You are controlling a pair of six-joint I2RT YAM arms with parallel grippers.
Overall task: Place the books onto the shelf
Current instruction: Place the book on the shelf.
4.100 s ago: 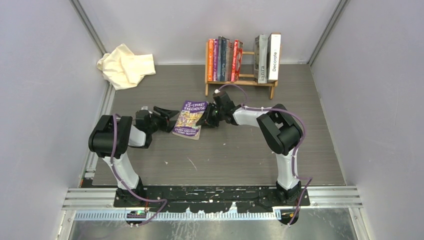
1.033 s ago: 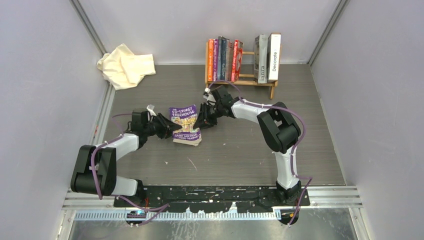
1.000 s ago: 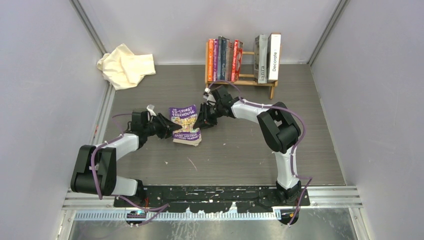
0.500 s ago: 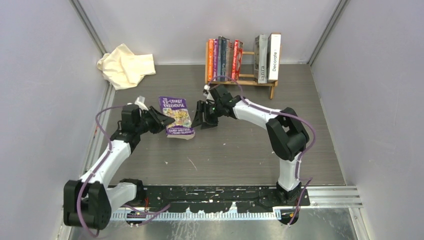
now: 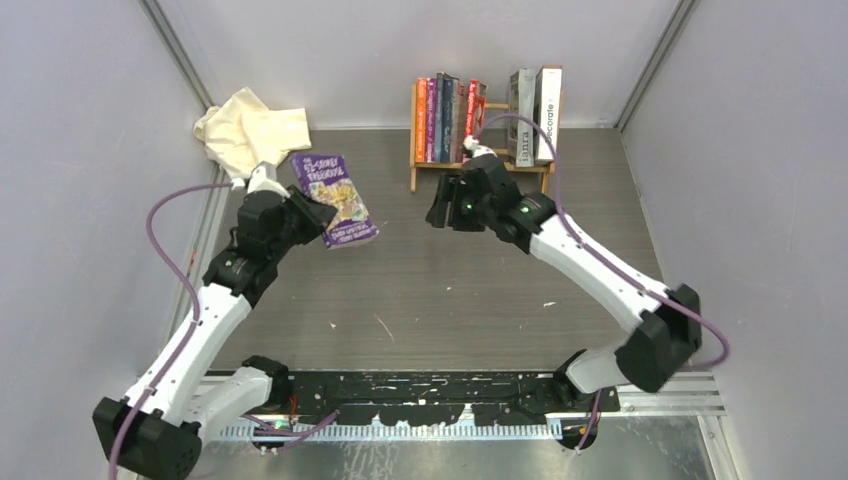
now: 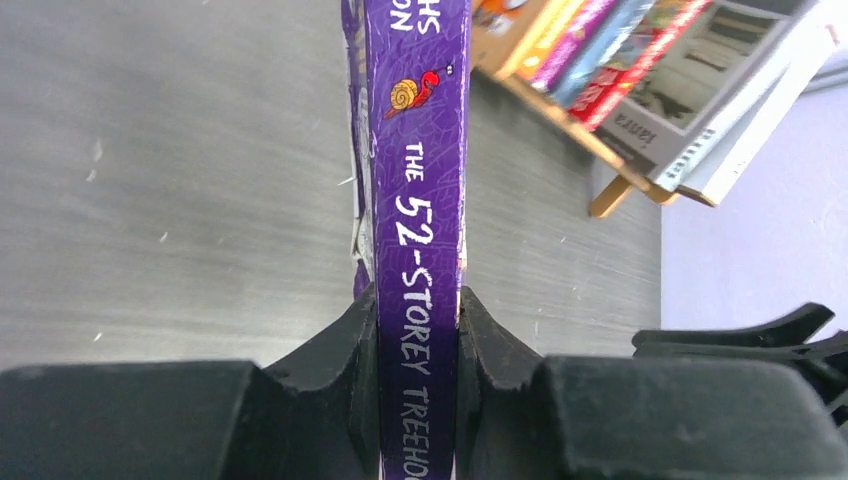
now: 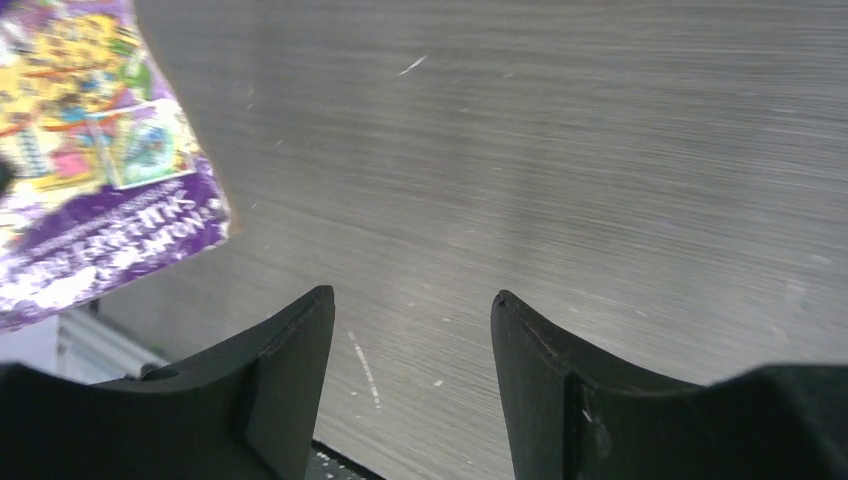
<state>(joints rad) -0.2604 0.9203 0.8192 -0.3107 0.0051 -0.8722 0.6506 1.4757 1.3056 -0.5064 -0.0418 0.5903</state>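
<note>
The gap (image 5: 497, 135) beside the red book is empty, so my left gripper should next turn and carry the purple book outward, toward the right in the top view, into that gap.
A purple book (image 5: 334, 199) titled "The 52-Storey Treehouse" hangs above the table at the left, its spine (image 6: 418, 180) clamped in my left gripper (image 5: 310, 216), which is shut on it. The wooden shelf (image 5: 482, 160) stands at the back with several books (image 5: 447, 118) upright on it, a white one reading "Decorate" (image 5: 547, 112) at its right end. My right gripper (image 5: 440, 213) is open and empty, raised in front of the shelf. In the right wrist view its fingers (image 7: 300, 340) frame bare table, with the purple book's cover (image 7: 90, 170) at the upper left.
A crumpled cream cloth (image 5: 250, 128) lies in the back left corner, just behind the held book. Grey walls close in the table on three sides. The shelf (image 6: 610, 170) and its books show at the upper right of the left wrist view.
My left arm lifted the purple book off the table and carried it back-left. My right gripper let go of it, opened, and pulled back up toward the shelf.
</note>
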